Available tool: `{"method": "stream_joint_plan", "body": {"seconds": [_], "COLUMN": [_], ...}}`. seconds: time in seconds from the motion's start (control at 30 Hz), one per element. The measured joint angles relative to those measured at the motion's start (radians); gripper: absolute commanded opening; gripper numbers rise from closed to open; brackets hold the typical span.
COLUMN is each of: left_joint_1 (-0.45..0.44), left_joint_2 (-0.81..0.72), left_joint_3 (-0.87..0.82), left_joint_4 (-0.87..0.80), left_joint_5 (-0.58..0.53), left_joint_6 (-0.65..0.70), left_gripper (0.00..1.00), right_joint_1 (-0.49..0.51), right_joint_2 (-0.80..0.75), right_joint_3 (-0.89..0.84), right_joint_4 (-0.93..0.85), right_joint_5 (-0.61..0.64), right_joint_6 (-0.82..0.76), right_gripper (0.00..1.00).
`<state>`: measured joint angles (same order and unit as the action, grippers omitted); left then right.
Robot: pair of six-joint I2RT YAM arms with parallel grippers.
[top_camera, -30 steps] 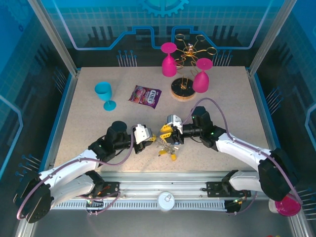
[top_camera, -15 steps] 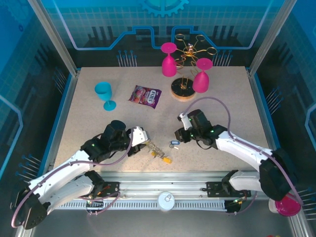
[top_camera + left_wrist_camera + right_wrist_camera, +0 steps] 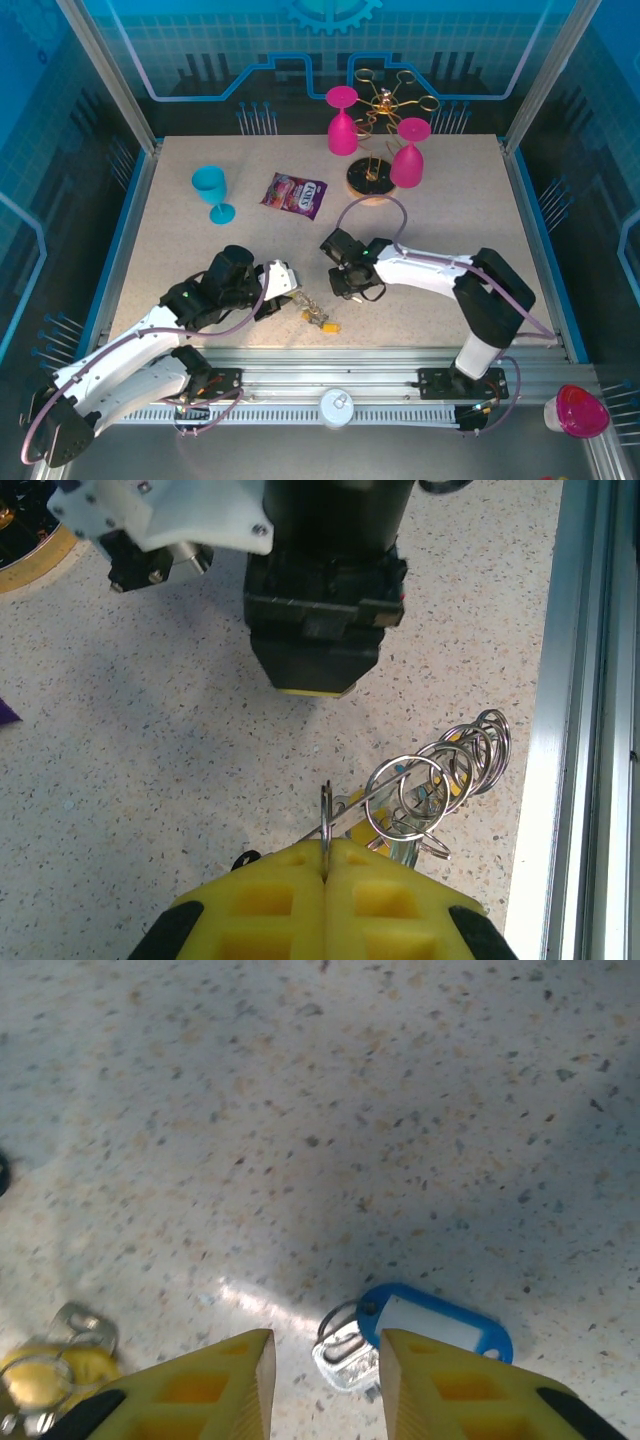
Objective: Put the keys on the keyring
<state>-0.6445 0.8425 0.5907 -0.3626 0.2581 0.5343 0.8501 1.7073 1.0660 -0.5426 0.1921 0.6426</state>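
Observation:
The key is below my right gripper's open fingers, so I need to lower that gripper next, then close its fingers on the thin metal ring beside the blue tag [image 3: 436, 1324].
My left gripper [image 3: 326, 846] is shut on the thin metal keyring [image 3: 325, 805], which I see edge-on between its yellow fingers. Several small split rings [image 3: 440, 778] with keys and a yellow tag hang on it toward the table's front rail. From above, that bunch of keys [image 3: 318, 318] lies just right of the left gripper [image 3: 284, 284]. My right gripper [image 3: 350, 284] points down at the table close by. Its yellow fingers [image 3: 225, 1380] stand open around a loose silver key [image 3: 345, 1357] with a blue tag [image 3: 436, 1324], which lies flat on the table.
A teal goblet [image 3: 210, 190] stands at the back left and a snack packet [image 3: 295, 194] lies mid-back. The gold wire rack on its wooden base [image 3: 367, 183] and two pink goblets [image 3: 341, 125] [image 3: 408, 160] are behind. The metal front rail [image 3: 580, 730] runs close to the keys.
The blue-tagged key dropped onto the table between the grippers. My right arm swung left and tipped down over it, jaws open. The left gripper drew back slightly, still gripping the keyring.

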Motion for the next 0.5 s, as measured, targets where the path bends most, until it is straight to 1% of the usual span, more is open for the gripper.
{"method": "stream_joint_plan", "body": {"seconds": [0.2,0.4,0.5], "left_joint_1": [0.0,0.0,0.0], "left_joint_2": [0.0,0.002,0.002], "left_joint_3": [0.0,0.0,0.0], "left_joint_4": [0.0,0.0,0.001], "left_joint_5": [0.0,0.0,0.0], "left_joint_6": [0.0,0.0,0.0], "left_gripper": [0.0,0.0,0.0], "right_joint_1": [0.018,0.041,0.053], "right_joint_2": [0.099,0.138,0.144], "right_joint_3": [0.094,0.121,0.13], "right_joint_4": [-0.105,-0.137,-0.15], "right_joint_5": [0.088,0.092,0.093], "right_joint_6": [0.076,0.098,0.102], "right_gripper": [0.33,0.34,0.33]}}
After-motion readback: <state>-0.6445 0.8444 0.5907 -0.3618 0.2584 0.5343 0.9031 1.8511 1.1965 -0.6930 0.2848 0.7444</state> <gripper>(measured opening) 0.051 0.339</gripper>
